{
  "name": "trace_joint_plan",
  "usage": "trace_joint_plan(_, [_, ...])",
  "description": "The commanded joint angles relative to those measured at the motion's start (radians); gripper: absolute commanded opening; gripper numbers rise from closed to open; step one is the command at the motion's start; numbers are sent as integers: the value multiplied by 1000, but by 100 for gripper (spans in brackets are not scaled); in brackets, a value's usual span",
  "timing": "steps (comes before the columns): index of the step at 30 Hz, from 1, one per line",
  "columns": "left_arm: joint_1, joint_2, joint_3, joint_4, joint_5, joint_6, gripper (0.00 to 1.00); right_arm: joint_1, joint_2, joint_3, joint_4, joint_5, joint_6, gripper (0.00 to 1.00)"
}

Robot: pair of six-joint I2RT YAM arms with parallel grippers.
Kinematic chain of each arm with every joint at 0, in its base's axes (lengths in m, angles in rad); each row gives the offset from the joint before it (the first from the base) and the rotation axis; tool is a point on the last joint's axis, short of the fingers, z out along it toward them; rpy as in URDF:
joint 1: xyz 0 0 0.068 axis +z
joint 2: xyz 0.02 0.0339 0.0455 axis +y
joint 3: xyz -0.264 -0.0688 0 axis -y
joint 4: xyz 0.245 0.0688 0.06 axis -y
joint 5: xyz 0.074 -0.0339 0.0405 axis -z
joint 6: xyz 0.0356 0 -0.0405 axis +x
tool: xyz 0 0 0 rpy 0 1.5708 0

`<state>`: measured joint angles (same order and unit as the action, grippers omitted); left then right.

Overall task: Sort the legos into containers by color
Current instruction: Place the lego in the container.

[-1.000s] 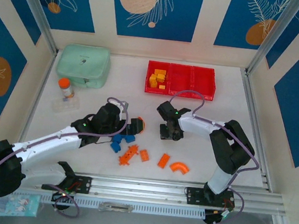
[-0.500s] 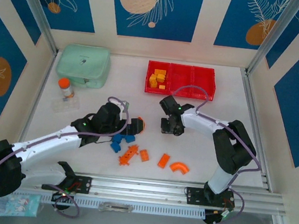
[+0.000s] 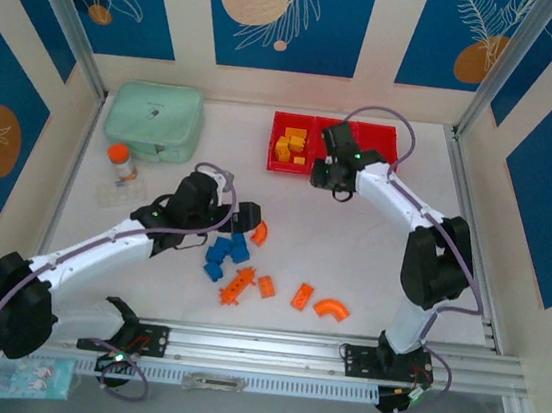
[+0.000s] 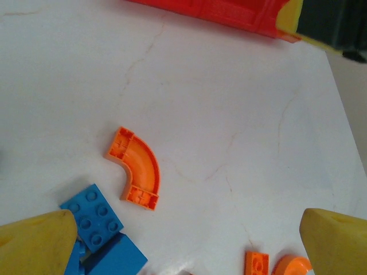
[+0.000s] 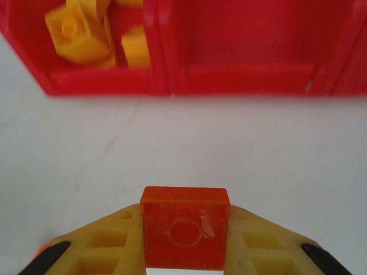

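Observation:
The middle red container is empty, so the robot's right gripper should move outward over it and let go of the orange brick (image 5: 184, 235).
Three joined red containers (image 3: 332, 174) stand at the back; the left one holds yellow legos (image 3: 289, 146). My right gripper (image 3: 324, 179) hovers just in front of the row, shut on a small orange brick (image 5: 184, 235). In the right wrist view the red bins (image 5: 252, 80) and yellow bricks (image 5: 86, 34) lie straight ahead of the gripper (image 5: 184, 229). My left gripper (image 3: 236, 224) is open, well above the table; its fingertips (image 4: 34, 243) flank bare table. An orange arch (image 4: 136, 169) and blue bricks (image 4: 92, 215) lie just ahead of it.
More orange legos lie near the front: a long studded piece (image 3: 237, 285), two small bricks (image 3: 266, 286) and an arch (image 3: 330, 310). A mint-green case (image 3: 153, 121) and an orange-capped bottle (image 3: 119, 159) stand at the back left. A metal rail (image 3: 338, 355) runs along the near edge.
The right arm has carried the orange brick from mid-table up to the front of the bins. The left gripper has drawn back to the left, uncovering the orange arch and blue bricks.

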<state>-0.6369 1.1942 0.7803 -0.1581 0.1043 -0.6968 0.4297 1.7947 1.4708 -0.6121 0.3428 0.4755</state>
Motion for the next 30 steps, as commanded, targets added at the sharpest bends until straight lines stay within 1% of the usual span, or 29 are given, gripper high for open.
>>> trace_joint_plan(1, [39,25,58,4,51,31,99,-33,87,101,-17,39,-32,21])
trace_joint_plan(5, [70,64,95,7,76,38,99,-66,210,236,-23,51,-37,21])
trace_joint_plan(9, [91,102,126,10,97,41,99,-91,359,411,-57,61,-50,22])
trace_joint_plan(11, [98,115,137,8,104,41,99,-101,421,494,-78,62,-62,28])
trace_joint_plan(13, [103,120,147,4,109,44,99,-110,467,577,-116,70,-61,29])
trace_joint_plan(14, [105,121,150,1,111,46,99,-112,478,605,-126,68,-62,31])
trace_joint_plan(15, [107,120,152,-2,111,49,99,-114,480,619,-125,70,-65,37])
trace_joint_plan(18, [111,116,152,-7,108,58,99,-113,470,633,-127,70,-75,52])
trace_joint_plan(19, [112,115,151,-8,107,60,99,-113,463,633,-128,69,-76,54])
trace_joint_plan(22, [112,110,152,-15,116,65,99,-107,422,610,-129,61,-80,55])
trace_joint_plan(25, [112,94,153,-26,130,64,99,-92,345,534,-114,40,-85,56])
trace_joint_plan(30, [111,32,109,-24,135,47,99,-54,165,307,-89,-8,-67,61])
